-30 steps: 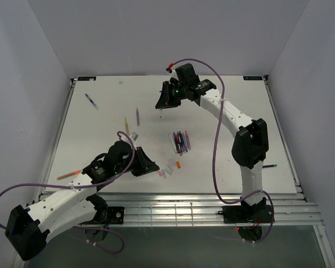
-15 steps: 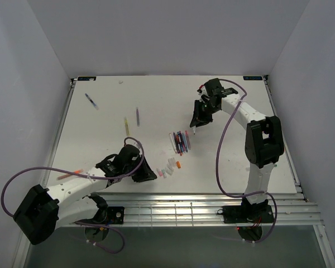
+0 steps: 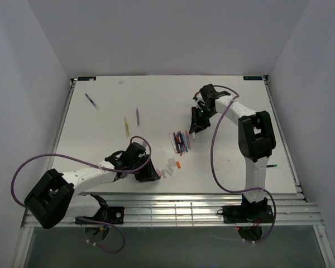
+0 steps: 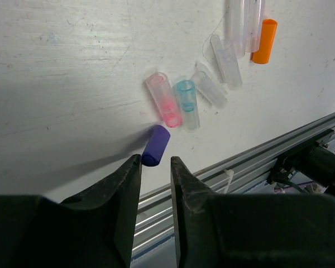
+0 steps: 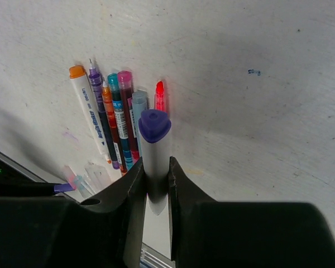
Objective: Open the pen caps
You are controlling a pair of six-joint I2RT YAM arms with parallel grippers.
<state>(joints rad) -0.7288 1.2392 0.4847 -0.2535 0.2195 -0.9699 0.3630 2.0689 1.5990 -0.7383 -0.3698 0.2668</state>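
The robot's right gripper should go down and back next, to set the pale pen on bare table beside the red-tipped pen at the end of the row.
My left gripper sits low by the table's front edge, jaws a little apart with nothing between them. A purple cap is tilted up at its left fingertip, just being let go. Beyond it lie a pink-tinted cap, a teal-tinted cap, clear caps and an orange cap. My right gripper is shut on a pale pen with a purple end and holds it over the right side of the pen pile, which also shows in the right wrist view.
Loose pens lie at the back left and left of centre, with a yellow one beside it. A green pen lies at the right edge. The metal rail runs along the front edge, close to my left gripper.
My right gripper has swung from the back centre down to the pen pile with the pen in it. My left gripper has come down by the row of caps.
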